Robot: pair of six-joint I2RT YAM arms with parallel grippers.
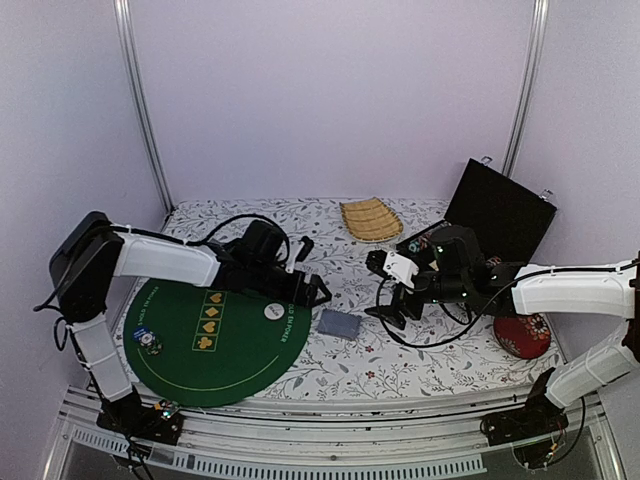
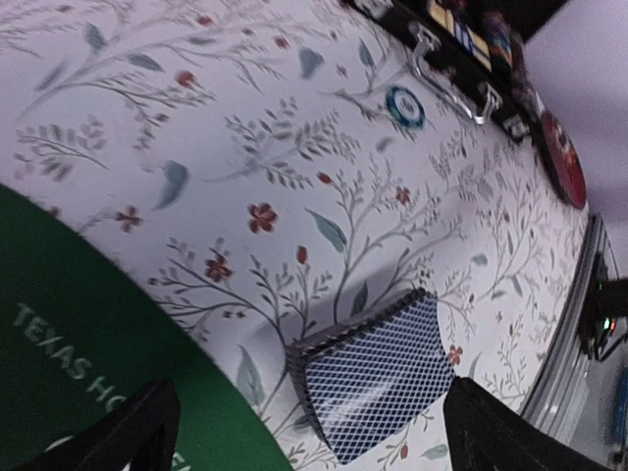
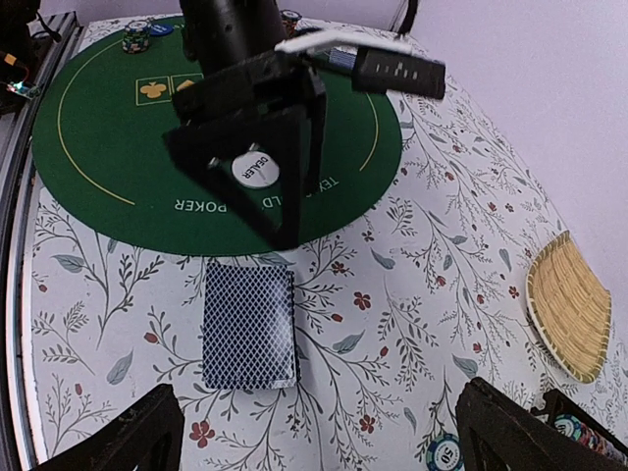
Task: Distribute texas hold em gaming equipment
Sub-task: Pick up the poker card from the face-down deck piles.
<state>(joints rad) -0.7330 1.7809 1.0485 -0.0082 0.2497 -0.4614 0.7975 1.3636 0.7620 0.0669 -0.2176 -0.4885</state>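
The top card's edge by the mat is nearest the gripper's open fingers, so I should lower my left gripper to the deck next and bring them onto that edge.
A deck of playing cards with blue lattice backs lies face down on the floral cloth, just off the right rim of the round green poker mat. My left gripper hovers beside the deck, open and holding nothing. A white dealer button rests on the mat under that gripper. My right gripper is open to the right of the deck, empty. A few chips sit at the mat's left side. One teal chip lies on the cloth near the case.
An open black case holding chips stands at the back right. A ribbed tan woven tray lies at the back centre. A red patterned cushion sits at the right, under my right arm. White walls close in three sides.
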